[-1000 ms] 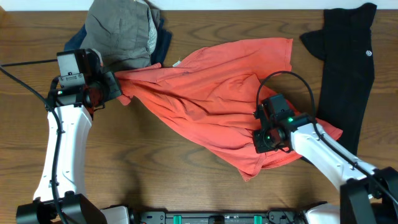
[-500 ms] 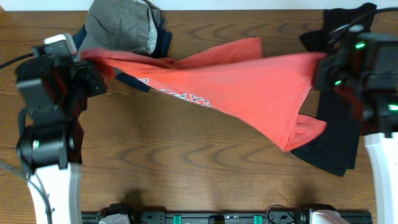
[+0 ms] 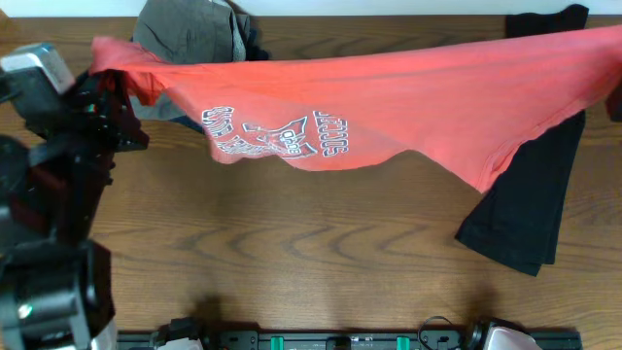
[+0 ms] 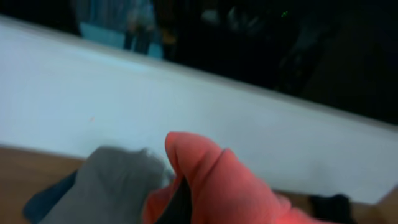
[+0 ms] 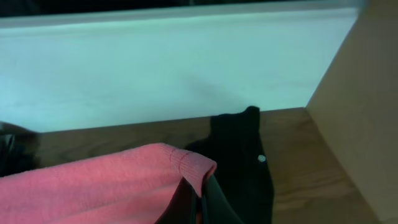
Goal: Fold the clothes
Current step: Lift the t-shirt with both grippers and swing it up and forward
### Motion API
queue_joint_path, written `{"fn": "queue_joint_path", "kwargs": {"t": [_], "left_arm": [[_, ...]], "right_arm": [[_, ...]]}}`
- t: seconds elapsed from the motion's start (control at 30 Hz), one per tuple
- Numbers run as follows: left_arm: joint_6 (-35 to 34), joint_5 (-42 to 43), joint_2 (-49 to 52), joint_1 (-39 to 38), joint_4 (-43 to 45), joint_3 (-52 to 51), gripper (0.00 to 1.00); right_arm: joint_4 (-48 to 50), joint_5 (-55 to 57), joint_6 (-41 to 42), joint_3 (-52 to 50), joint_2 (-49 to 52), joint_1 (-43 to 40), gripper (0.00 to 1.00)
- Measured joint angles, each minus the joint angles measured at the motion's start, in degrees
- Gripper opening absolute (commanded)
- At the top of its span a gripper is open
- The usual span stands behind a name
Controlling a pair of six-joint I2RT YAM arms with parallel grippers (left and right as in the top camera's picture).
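Note:
The T-shirt [image 3: 389, 97] hangs stretched in the air. My left gripper needs to tip downward, go down to the bare tabletop before the grey-khaki piece and let go.
The coral-red T-shirt [image 3: 389, 97] hangs stretched in the air across the table, its white chest print [image 3: 277, 134] facing up. My left gripper [image 3: 115, 86] is shut on its left end, seen close as a red bunch [image 4: 217, 186]. My right gripper is off the right edge of the overhead view; the right wrist view shows it shut [image 5: 199, 202] on the shirt's ribbed hem [image 5: 124, 180]. A black shirt [image 3: 535, 165] lies at the right, also in the right wrist view [image 5: 239, 155]. A grey-khaki piece [image 3: 185, 39] on a navy piece [image 3: 248, 44] lies at the back left.
The wooden table [image 3: 292, 262] runs to a white back wall [image 5: 155, 68]. A tan panel [image 5: 367, 93] stands at the right. The left arm's body [image 3: 49, 243] fills the left front of the overhead view.
Both grippers have risen and pulled apart, lifting the red T-shirt off the table and spreading it wide. The right gripper has left the overhead view at the right.

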Motion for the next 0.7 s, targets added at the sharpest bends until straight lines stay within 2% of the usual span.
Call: {"fn": "queue_joint_path", "kwargs": {"t": [0.23,0.4,0.5,0.7], "left_arm": [[-0.2,4.2,4.7,0.1,-5.7,13.6,0.06],[-0.2,7.3,12.6,0.0,-5.2,17.2,0.06],[-0.2,8.1,19.3,0.0,-2.7,17.3,0.06],[-0.2,9.3,33.1,-0.7,8.4,17.3,0.06]], "right_arm": [[-1.7,-0.5,-2.2,1.0,0.4,-0.2,0.01],[0.4,-2.8,-3.0,1.4,5.1,-0.2,0.01],[3.8,-4.5,-3.1,1.5,10.4,-0.2,0.01],[12.9,-8.1,-2.6,1.5,22.0,-0.1,0.01]]}}
